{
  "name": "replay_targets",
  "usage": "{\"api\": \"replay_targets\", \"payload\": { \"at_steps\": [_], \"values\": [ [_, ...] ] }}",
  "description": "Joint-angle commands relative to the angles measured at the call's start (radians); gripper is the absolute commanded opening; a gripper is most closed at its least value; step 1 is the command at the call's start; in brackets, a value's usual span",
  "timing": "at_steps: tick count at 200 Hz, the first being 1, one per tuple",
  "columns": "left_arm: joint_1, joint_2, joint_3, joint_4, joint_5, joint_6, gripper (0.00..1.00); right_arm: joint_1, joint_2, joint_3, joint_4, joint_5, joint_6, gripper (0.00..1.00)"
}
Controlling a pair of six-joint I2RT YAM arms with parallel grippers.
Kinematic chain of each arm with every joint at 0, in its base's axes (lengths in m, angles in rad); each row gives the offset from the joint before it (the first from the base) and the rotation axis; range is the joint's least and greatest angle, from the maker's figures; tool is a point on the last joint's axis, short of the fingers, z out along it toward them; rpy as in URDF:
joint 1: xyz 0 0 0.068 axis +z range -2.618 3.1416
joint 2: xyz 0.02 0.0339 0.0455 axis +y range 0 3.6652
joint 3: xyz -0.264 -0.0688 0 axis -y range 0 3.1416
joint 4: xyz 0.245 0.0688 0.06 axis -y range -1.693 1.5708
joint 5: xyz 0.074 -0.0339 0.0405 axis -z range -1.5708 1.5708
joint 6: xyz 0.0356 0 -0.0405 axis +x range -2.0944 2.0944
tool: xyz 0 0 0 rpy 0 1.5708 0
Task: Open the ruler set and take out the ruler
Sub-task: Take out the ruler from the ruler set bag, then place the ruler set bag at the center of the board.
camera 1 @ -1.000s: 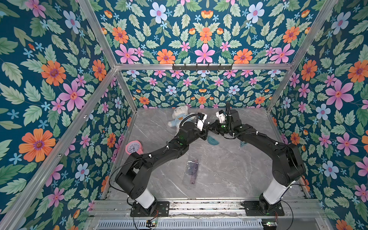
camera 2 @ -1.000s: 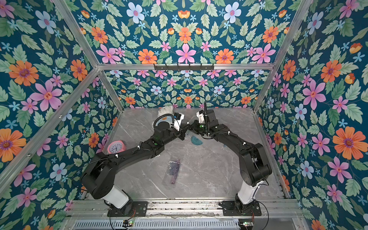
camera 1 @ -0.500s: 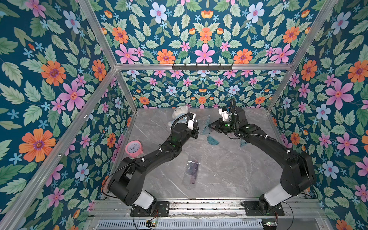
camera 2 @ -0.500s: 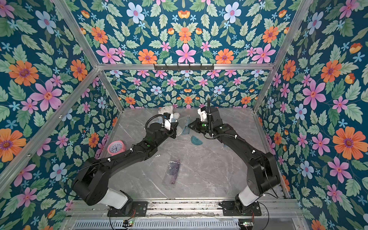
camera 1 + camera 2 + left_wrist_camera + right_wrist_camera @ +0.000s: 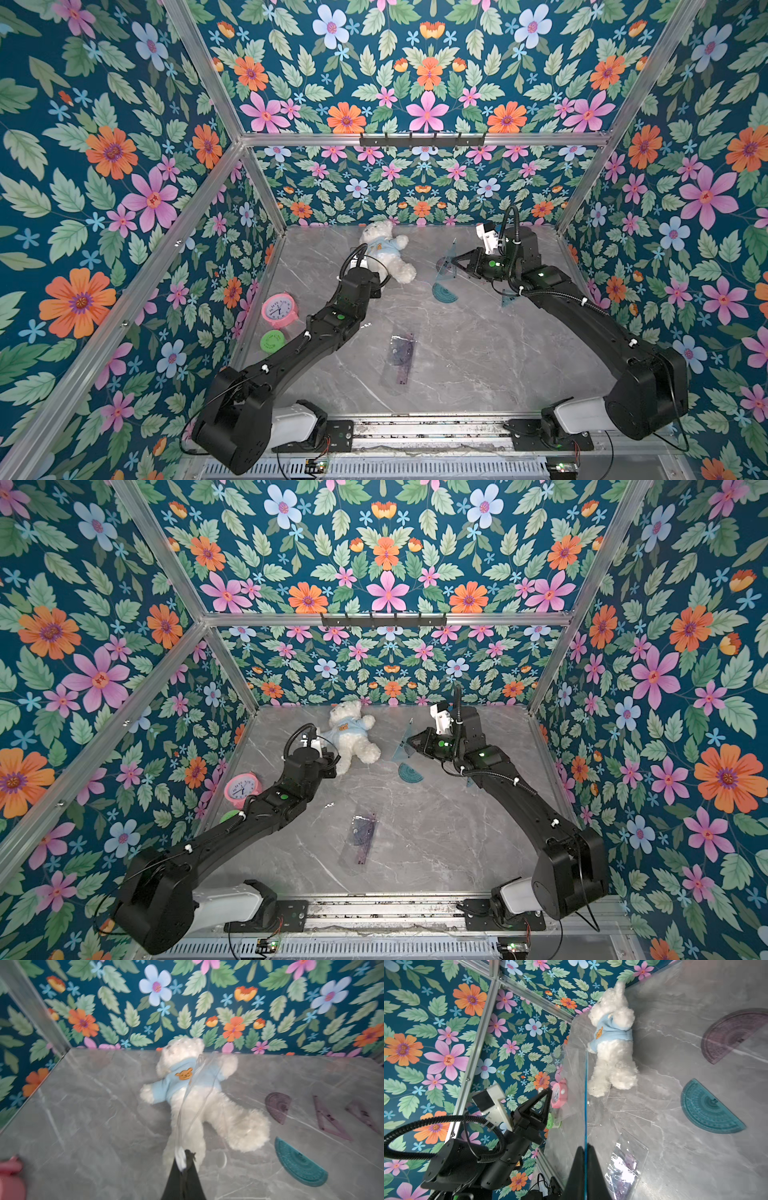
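Bare marble between the pink clock and the teddy bear lies below the robot's left gripper, so the left gripper will move down toward the pink clock next and let go of the clear pouch.
My right gripper is shut on a teal triangular ruler, seen edge-on as a thin blue line in the right wrist view. It hangs above the table at the back right in both top views. My left gripper is shut on the ruler set's clear pouch, which hangs limp in front of the teddy bear. The right wrist view shows that gripper off to the left, apart from the ruler. A teal protractor and another teal triangle lie on the marble.
A white teddy bear lies at the back, next to my left wrist. A second pouch with purple rulers lies mid-table. A pink clock and a green lid sit by the left wall. Purplish ruler shapes show on the marble.
The two grippers were close together at the back middle and have pulled apart. The left went left towards the bear with the pouch, the right went right with the teal ruler.
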Motion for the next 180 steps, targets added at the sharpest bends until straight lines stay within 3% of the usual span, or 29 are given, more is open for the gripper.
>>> {"api": "replay_targets", "payload": {
  "at_steps": [1,24,66,100,120,138,151,180],
  "values": [
    [-0.001,-0.010,-0.009,-0.116,-0.079,-0.082,0.00,-0.008,0.017,-0.003,0.029,-0.024,-0.001,0.00],
    [-0.002,0.007,0.013,-0.226,-0.152,-0.160,0.00,-0.010,0.033,-0.018,0.035,-0.027,-0.001,0.00],
    [0.001,-0.009,-0.005,-0.396,-0.377,-0.415,0.00,-0.025,0.035,-0.056,0.064,-0.029,0.014,0.00],
    [0.016,0.051,0.032,-0.502,-0.411,-0.494,0.04,-0.026,0.042,-0.056,0.066,-0.033,0.011,0.00],
    [0.021,0.099,0.050,-0.519,-0.382,-0.505,0.21,-0.027,0.045,-0.057,0.067,-0.034,0.011,0.00],
    [0.031,0.122,0.052,-0.504,-0.344,-0.501,0.48,-0.027,0.047,-0.062,0.066,-0.032,0.007,0.00],
    [0.037,0.126,0.050,-0.487,-0.325,-0.499,0.60,-0.029,0.045,-0.067,0.061,-0.028,0.005,0.00],
    [0.050,0.113,0.047,-0.443,-0.305,-0.474,0.78,-0.040,0.047,-0.089,0.061,-0.023,0.006,0.00]
  ]
}}
